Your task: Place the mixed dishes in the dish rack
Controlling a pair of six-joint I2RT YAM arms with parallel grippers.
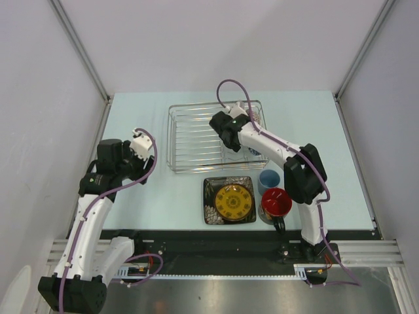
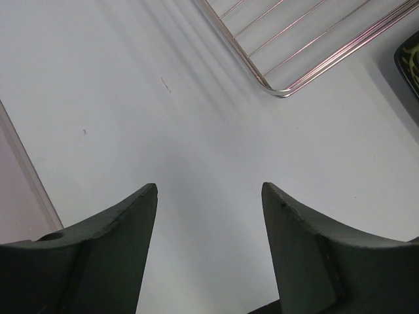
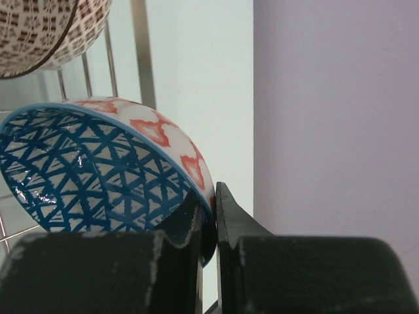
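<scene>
The open rack wires lie below, so my right gripper will next lower the held bowl on edge onto them beside the grey-brown bowl and release its rim.
My right gripper point(image 1: 230, 140) is over the right end of the silver wire dish rack point(image 1: 190, 140). In the right wrist view it point(image 3: 215, 196) is shut on the rim of a bowl point(image 3: 91, 170), blue-patterned inside and white with red marks outside, held on edge. A grey-brown patterned bowl point(image 3: 46, 33) sits just beyond it in the rack's far right corner point(image 1: 255, 116). The square black plate with a yellow centre point(image 1: 229, 200), the light blue cup point(image 1: 268, 180) and the dark mug with a red inside point(image 1: 276, 203) stand on the table in front of the rack. My left gripper point(image 1: 139, 145) is open and empty.
The left wrist view shows bare table between the open fingers point(image 2: 209, 190), the rack's near corner point(image 2: 281, 59) and the plate's edge point(image 2: 409, 62). Grey walls enclose the table on the left, back and right. A rack wire point(image 3: 141, 46) runs behind the held bowl.
</scene>
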